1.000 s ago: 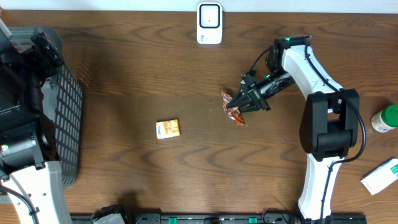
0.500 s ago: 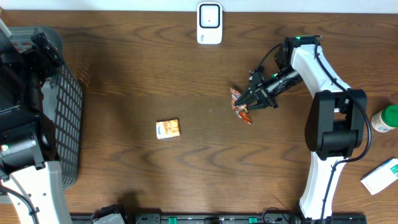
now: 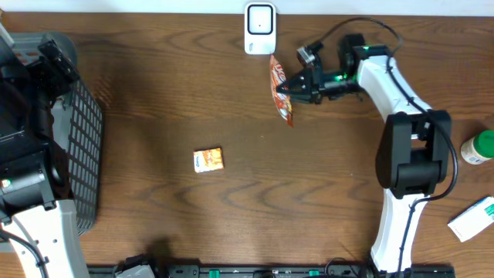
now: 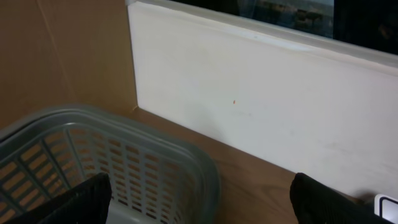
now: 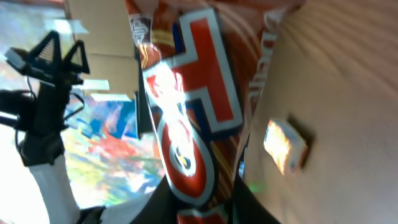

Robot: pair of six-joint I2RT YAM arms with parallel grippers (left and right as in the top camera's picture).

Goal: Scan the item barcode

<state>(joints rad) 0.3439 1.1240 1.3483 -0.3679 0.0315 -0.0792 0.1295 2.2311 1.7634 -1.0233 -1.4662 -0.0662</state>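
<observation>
I need to move my right gripper back and down next to let go of the packet (image 3: 282,91), because the bare tabletop (image 3: 274,161) beside the small orange box is below and behind my right gripper.
The item is an orange and red snack packet (image 3: 282,91), hanging off the table just below and right of the white scanner (image 3: 260,29) at the back edge. My right gripper (image 3: 293,88) is shut on the packet's right side. In the right wrist view the packet (image 5: 193,112) fills the middle, pinched between the dark fingers of the right gripper (image 5: 202,199). No barcode can be made out. My left gripper (image 4: 202,205) is open over the grey basket (image 4: 124,162), with nothing between its fingers.
A small orange box (image 3: 208,160) lies mid-table, also in the right wrist view (image 5: 285,144). The grey basket (image 3: 81,147) stands at the left edge. A green bottle (image 3: 480,147) and a white-green box (image 3: 472,218) are at the far right.
My right gripper has lifted the packet off the table and carried it back and left, up to the scanner. The packet now hangs lengthwise. The left arm has not moved.
</observation>
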